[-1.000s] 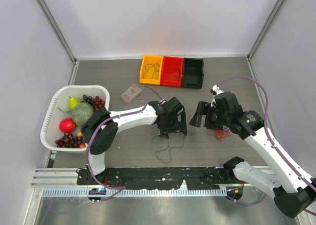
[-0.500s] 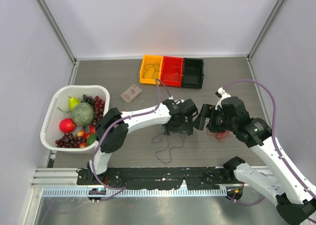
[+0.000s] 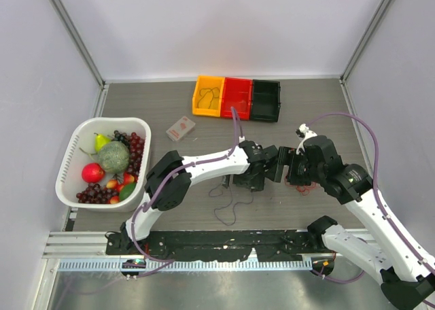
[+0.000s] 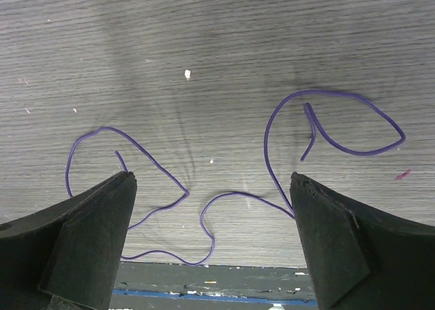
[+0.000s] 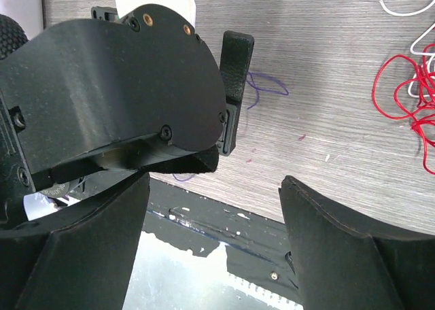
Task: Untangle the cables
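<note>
Next, my left gripper goes nearly straight down onto the middle part of the thin dark purple (image 3: 234, 209) (image 4: 206, 215) cable, as it already runs between my open fingers.
A thin dark purple cable (image 4: 204, 221) lies in loose loops on the wood table, and in the top view it shows as the dark cable (image 3: 228, 202). My left gripper (image 4: 212, 181) hovers over it, open, with nothing between its fingers. It sits mid-table as the left gripper (image 3: 253, 177), almost touching my right gripper (image 3: 280, 167). The right gripper (image 5: 216, 181) is also open and empty, and the left gripper's black body fills the upper left of its wrist view. A red cable (image 5: 401, 99) tangled with a white cable (image 5: 416, 48) lies to its right, and the same red cable (image 3: 304, 186) shows under the right arm.
A white basket (image 3: 68, 162) of fruit stands at the left. Yellow (image 3: 208, 96), red (image 3: 237, 98) and black (image 3: 265, 100) bins line the back. A small card (image 3: 180, 128) lies near them. A black rail (image 3: 224, 242) runs along the near edge.
My left gripper has moved only slightly, over the dark cable, and is still close to the right gripper. The right gripper has shifted slightly. Both stay open.
</note>
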Motion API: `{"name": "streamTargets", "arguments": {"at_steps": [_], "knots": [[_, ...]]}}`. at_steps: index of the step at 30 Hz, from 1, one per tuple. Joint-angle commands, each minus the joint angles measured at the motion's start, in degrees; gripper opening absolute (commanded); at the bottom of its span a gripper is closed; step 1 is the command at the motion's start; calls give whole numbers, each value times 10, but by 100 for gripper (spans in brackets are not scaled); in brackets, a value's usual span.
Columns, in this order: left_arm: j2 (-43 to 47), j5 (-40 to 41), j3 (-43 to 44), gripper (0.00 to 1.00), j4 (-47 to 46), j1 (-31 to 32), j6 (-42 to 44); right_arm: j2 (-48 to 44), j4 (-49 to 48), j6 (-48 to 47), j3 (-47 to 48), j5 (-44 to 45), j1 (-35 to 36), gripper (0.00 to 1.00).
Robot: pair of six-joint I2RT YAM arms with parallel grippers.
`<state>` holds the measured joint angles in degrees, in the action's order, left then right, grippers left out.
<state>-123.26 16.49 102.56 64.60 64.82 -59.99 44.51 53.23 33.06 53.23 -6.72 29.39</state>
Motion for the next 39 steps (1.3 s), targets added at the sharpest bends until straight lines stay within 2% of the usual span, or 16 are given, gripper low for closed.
{"name": "streamTargets", "arguments": {"at_steps": [1, 4, 7, 10, 14, 19, 20, 24, 26, 29, 33, 39], "knots": [[-7, 7, 11, 100, 8, 4, 10, -12, -16, -8, 17, 15, -2, 82], [-9, 6, 11, 100, 13, 4, 7, -15, -12, -9, 14, 15, -2, 82], [12, -18, -39, 99, -43, 2, 7, -20, -14, -6, 6, 6, -2, 82], [28, -55, -89, 90, -90, -8, -2, -19, -13, -9, 6, 8, -3, 82], [47, -76, -128, 84, -144, -14, 16, -21, -12, -9, 11, 7, -2, 82], [70, -77, -165, 56, -184, -17, 23, -26, -7, 2, 7, -2, -3, 82], [75, -73, -170, 46, -184, -15, 20, -28, -3, 1, 8, 0, -3, 82], [107, -60, -195, 20, -199, -15, 24, -32, 10, -3, 19, 8, -2, 82], [122, -51, -197, 2, -201, -16, 42, -30, 14, -2, 22, 8, -3, 82], [146, -35, -189, 0, -192, -16, 58, -34, 19, 1, 24, 13, -2, 82], [192, -37, -206, 0, -230, -25, 79, -36, 28, 5, 25, 15, -3, 82], [268, -95, -266, 0, -325, -72, 66, -40, 56, 15, 29, 24, -3, 82]]}}
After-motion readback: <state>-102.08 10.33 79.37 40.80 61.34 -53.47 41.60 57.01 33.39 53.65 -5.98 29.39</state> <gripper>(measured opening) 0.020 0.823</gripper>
